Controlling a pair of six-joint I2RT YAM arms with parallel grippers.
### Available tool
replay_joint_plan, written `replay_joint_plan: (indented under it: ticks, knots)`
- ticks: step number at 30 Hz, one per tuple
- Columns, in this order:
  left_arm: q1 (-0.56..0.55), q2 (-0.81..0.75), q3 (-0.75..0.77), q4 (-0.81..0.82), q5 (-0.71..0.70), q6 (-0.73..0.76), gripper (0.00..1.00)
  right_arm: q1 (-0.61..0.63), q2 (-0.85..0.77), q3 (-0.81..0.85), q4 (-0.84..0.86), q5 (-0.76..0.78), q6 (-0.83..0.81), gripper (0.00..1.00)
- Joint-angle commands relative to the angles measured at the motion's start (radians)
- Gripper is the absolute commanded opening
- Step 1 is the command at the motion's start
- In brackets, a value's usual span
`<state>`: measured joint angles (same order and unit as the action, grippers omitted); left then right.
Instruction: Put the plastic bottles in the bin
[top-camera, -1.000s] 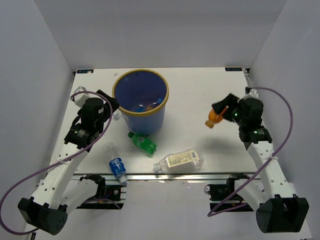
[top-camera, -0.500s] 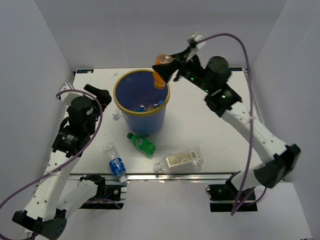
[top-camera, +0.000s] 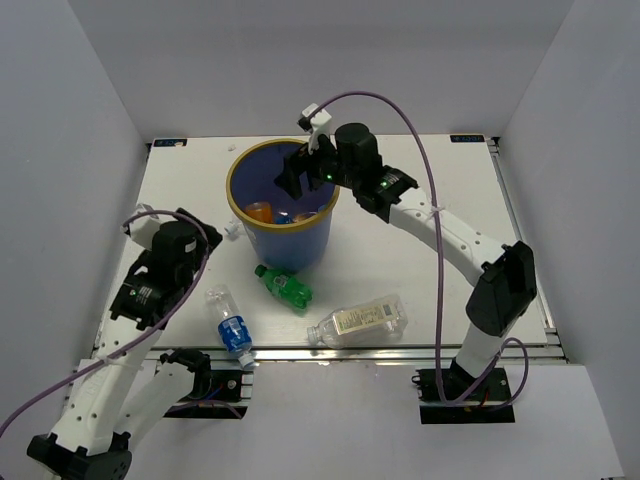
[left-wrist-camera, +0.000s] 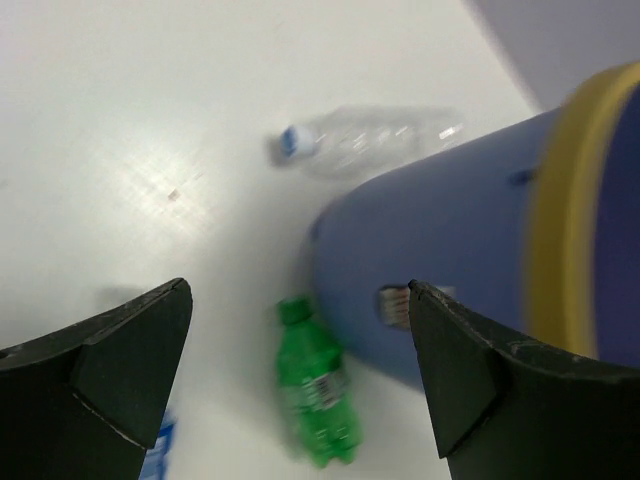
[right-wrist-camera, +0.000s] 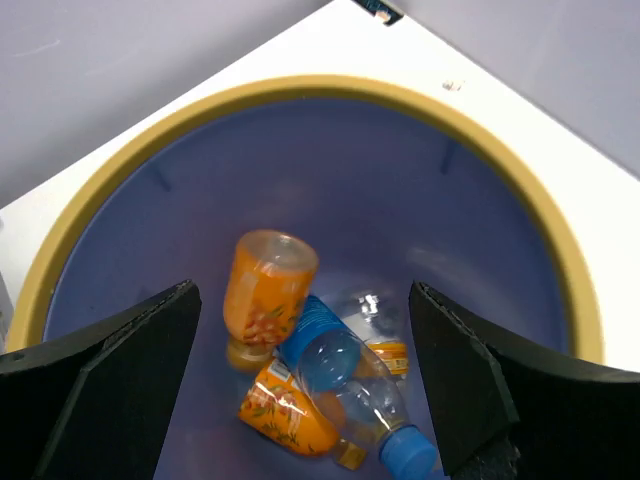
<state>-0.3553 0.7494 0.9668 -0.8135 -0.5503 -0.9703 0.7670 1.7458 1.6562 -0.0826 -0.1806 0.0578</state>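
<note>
The clear blue-labelled bottle's cap reaches the table's front edge, so my left gripper will first move down and back to close around the bottle's unlabelled far end.
The blue bin (top-camera: 296, 240) with a yellow-tan rim stands at the table's middle back. My right gripper (top-camera: 302, 176) is open and empty over its mouth. The right wrist view looks down into the bin (right-wrist-camera: 480, 230): two orange bottles (right-wrist-camera: 265, 292) and a clear blue-labelled bottle (right-wrist-camera: 345, 385) lie at the bottom. A green bottle (top-camera: 284, 285) lies in front of the bin, also in the left wrist view (left-wrist-camera: 318, 395). A clear blue-labelled bottle (top-camera: 230, 322) and a larger clear bottle (top-camera: 358, 320) lie near the front edge. My left gripper (top-camera: 207, 225) is open and empty, left of the bin.
The grey enclosure walls stand close on three sides. The table's front edge (top-camera: 340, 348) runs just below the two clear bottles. The bin's side (left-wrist-camera: 450, 260) fills the right of the left wrist view.
My right gripper has carried an orange bottle from the right to over the bin and let it go; it now lies inside. My left arm has drawn back toward the front left.
</note>
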Motion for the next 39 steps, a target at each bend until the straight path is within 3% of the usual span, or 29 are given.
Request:
replay_joint_plan:
  ticks: [1,6,11,17,19,21,23,27,34,37,39]
  knots:
    - [0.004,0.004,-0.081,-0.131,0.044,-0.051,0.98,-0.001,-0.091,0.054,0.018,0.016,-0.038,0.89]
    - [0.004,0.005,-0.229,-0.161,0.127,-0.108,0.98,0.0,-0.235,-0.157,0.072,0.03,-0.033,0.89]
    - [0.004,0.016,-0.364,-0.063,0.272,-0.104,0.98,-0.008,-0.391,-0.344,0.162,0.228,-0.033,0.89]
    - [0.004,0.16,-0.453,0.026,0.325,-0.102,0.98,-0.041,-0.596,-0.636,0.286,0.38,0.045,0.89]
    - [0.004,0.206,-0.456,0.054,0.322,-0.094,0.95,-0.055,-0.643,-0.697,0.297,0.401,0.097,0.89]
    - [0.004,0.226,-0.448,0.066,0.313,-0.087,0.86,-0.08,-0.701,-0.772,0.31,0.423,0.128,0.89]
    - [0.004,0.244,-0.416,0.059,0.302,-0.068,0.66,-0.103,-0.744,-0.829,0.317,0.484,0.169,0.89]
    - [0.004,0.223,-0.337,-0.041,0.187,-0.071,0.54,-0.143,-0.798,-0.88,0.307,0.538,0.201,0.89]
    - [0.004,0.048,-0.073,-0.204,-0.116,-0.171,0.54,-0.205,-0.802,-0.932,0.287,0.503,0.258,0.89]
    - [0.004,-0.025,0.076,-0.173,-0.178,-0.154,0.47,-0.216,-0.795,-0.926,0.276,0.46,0.244,0.89]
    - [0.004,-0.053,0.128,-0.067,-0.207,-0.113,0.46,-0.216,-0.787,-0.923,0.265,0.425,0.232,0.89]
